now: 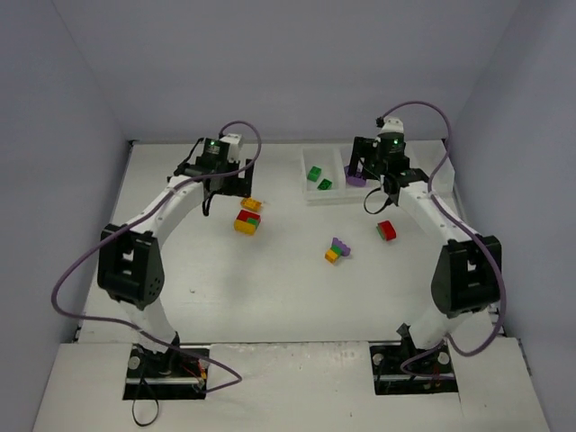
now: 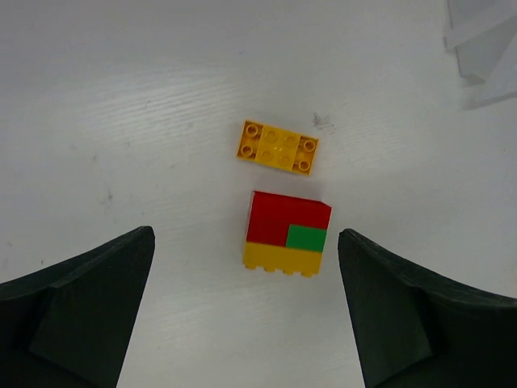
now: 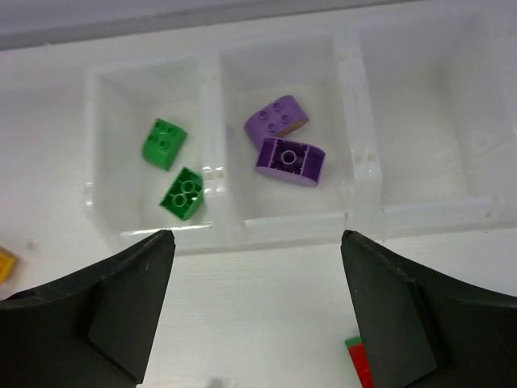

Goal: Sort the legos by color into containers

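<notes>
My left gripper needs to move down and to the right in the top view next, onto the orange-yellow brick (image 1: pixel 251 205) (image 2: pixel 278 147), because it lies below the gripper's fingers on that side.
The white tray (image 3: pixel 283 230) holds two green bricks (image 3: pixel 165 144) (image 3: pixel 182 194) in its left compartment and two purple bricks (image 3: pixel 277 117) (image 3: pixel 291 161) in the one beside it. My right gripper (image 3: pixel 254 307) is open and empty, above the front edge of the tray's middle compartment. My left gripper (image 2: pixel 242 307) is open and empty, above a red, green and yellow clump (image 2: pixel 287 234), with a loose orange-yellow brick (image 2: pixel 278 147) beyond it. A red-green brick (image 1: pixel 387 230) and a purple, green and yellow clump (image 1: pixel 337 249) lie on the table.
The tray (image 1: pixel 310 191) sits at the back, its right part hidden by my right arm. Grey walls close in the white table (image 1: pixel 270 288) on three sides. Purple cables loop beside both arms.
</notes>
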